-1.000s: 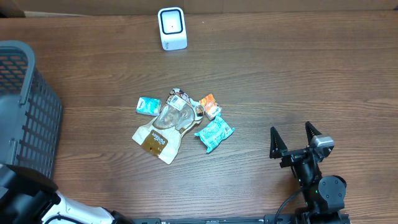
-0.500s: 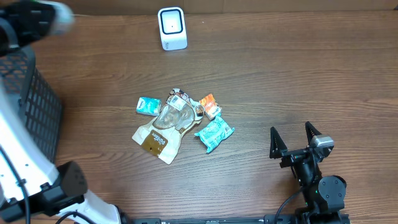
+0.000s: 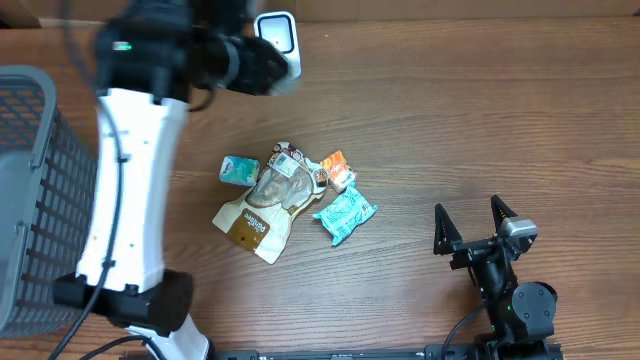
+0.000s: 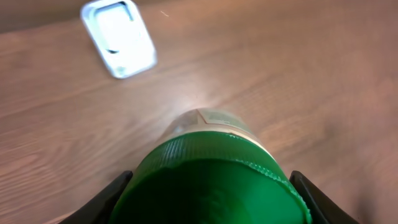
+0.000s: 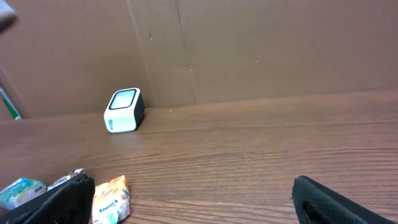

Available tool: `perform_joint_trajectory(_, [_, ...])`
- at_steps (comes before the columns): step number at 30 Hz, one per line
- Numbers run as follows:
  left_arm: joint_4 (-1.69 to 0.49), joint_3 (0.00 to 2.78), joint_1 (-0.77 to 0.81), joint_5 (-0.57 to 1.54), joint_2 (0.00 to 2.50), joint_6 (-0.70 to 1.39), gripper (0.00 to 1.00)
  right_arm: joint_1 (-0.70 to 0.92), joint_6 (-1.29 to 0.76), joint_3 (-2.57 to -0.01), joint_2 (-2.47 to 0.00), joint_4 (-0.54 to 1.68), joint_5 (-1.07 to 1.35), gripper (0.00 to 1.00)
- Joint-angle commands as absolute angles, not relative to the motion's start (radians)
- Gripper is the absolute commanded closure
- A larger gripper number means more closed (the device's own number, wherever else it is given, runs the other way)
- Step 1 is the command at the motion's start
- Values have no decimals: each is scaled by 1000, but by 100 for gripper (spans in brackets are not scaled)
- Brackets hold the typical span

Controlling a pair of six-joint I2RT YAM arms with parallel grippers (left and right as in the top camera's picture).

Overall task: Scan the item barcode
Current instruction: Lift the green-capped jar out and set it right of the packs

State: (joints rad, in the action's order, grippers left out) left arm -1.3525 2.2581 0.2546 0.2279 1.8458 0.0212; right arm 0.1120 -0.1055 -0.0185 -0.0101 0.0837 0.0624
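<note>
The wood is bare beside the orange packet, opposite the brown pouch, so next my left gripper will move away from the scanner [image 3: 281, 32], back and down onto the table there.
My left gripper [image 4: 211, 196] is shut on the item, a clear container with a green ribbed lid [image 4: 211, 177] that fills the bottom of the left wrist view. Its black fingers [image 4: 109, 196] press both sides of the lid. The white barcode scanner [image 4: 118, 37] stands on the table beyond the container, up and to the left. From overhead the left gripper [image 3: 255, 62] is blurred and partly covers the scanner [image 3: 281, 32] at the table's back edge. No barcode shows. My right gripper [image 3: 475, 222] rests open at the front right with nothing in it.
A pile of snack packets [image 3: 285, 195] lies mid-table, including a brown pouch [image 3: 250, 225] and a teal packet [image 3: 344, 214]. A dark mesh basket [image 3: 40, 200] stands at the left edge. A cardboard wall [image 5: 249, 50] rises behind the scanner [image 5: 124, 111].
The left arm has swung up from the front left, over the basket, to the back of the table beside the scanner, carrying the container. The right arm has not moved.
</note>
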Motion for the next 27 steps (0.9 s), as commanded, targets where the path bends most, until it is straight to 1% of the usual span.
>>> perform_joint_trajectory(1, [-1295, 2170, 360, 192, 1880, -1, 63, 109, -112, -8, -3, 80, 53, 0])
perform_joint_trajectory(5, [-1197, 2096, 459, 196, 1948, 4, 63, 109, -112, -8, -3, 80, 53, 0])
perform_joint_trajectory(10, [-1135, 2095, 559, 210, 2075, 15, 64, 109, -112, -8, -3, 80, 53, 0])
perform_joint_trajectory(14, [-1105, 2095, 606, 206, 2160, 15, 64, 109, -112, -8, -3, 80, 53, 0])
perform_joint_trajectory(27, [-1110, 2094, 637, 200, 2302, 15, 63, 109, -112, -8, -3, 80, 53, 0])
